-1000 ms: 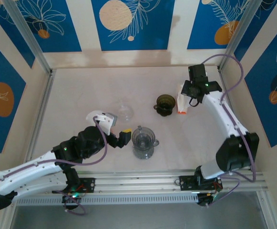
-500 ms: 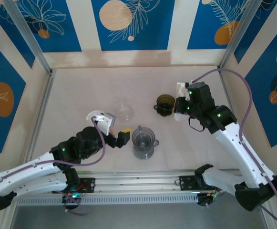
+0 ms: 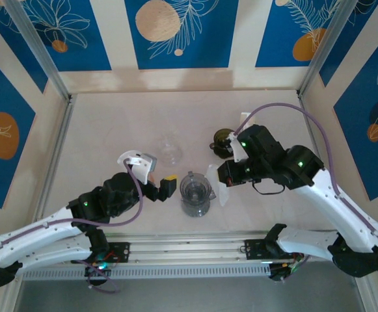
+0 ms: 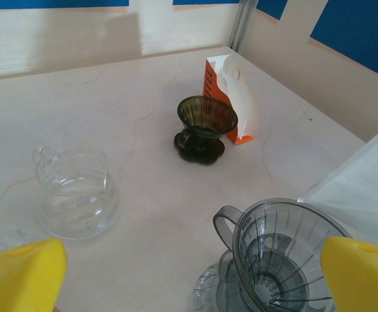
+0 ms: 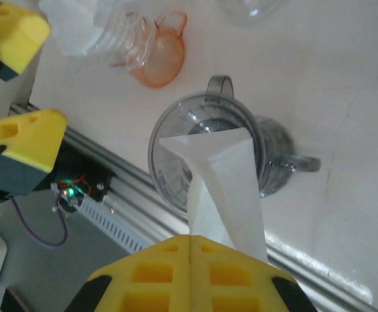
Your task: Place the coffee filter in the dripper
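Note:
The filter swings over the grey dripper's opening [image 3: 194, 187] [image 5: 202, 140] in my right gripper next, turning, and goes down in for release, because it still hangs beside the dripper's rim.
A clear grey dripper [image 3: 195, 192] stands on a clear base near the table's front middle. My right gripper [image 3: 226, 175] is shut on a white paper coffee filter [image 3: 216, 186], held just right of the dripper's rim. In the right wrist view the filter [image 5: 224, 175] hangs from the shut gripper [image 5: 190, 242] and reaches over the dripper's [image 5: 169, 162] mouth. My left gripper [image 3: 166, 186] is open just left of the dripper. In the left wrist view, the left gripper [image 4: 189, 279] has nothing between its fingers, with the dripper [image 4: 286, 260] ahead and the filter [image 4: 364, 188] at the right edge.
A dark green dripper [image 4: 205, 123] and an orange-and-white filter box [image 4: 231, 97] stand further back. A glass server [image 3: 170, 151] sits to the back left of the clear dripper. An orange cup [image 5: 159, 62] lies near the left arm. The metal rail [image 3: 195, 250] runs along the front edge.
My right arm has swung from the filter box at the back right down to the clear dripper, carrying the white filter. The left arm has barely moved.

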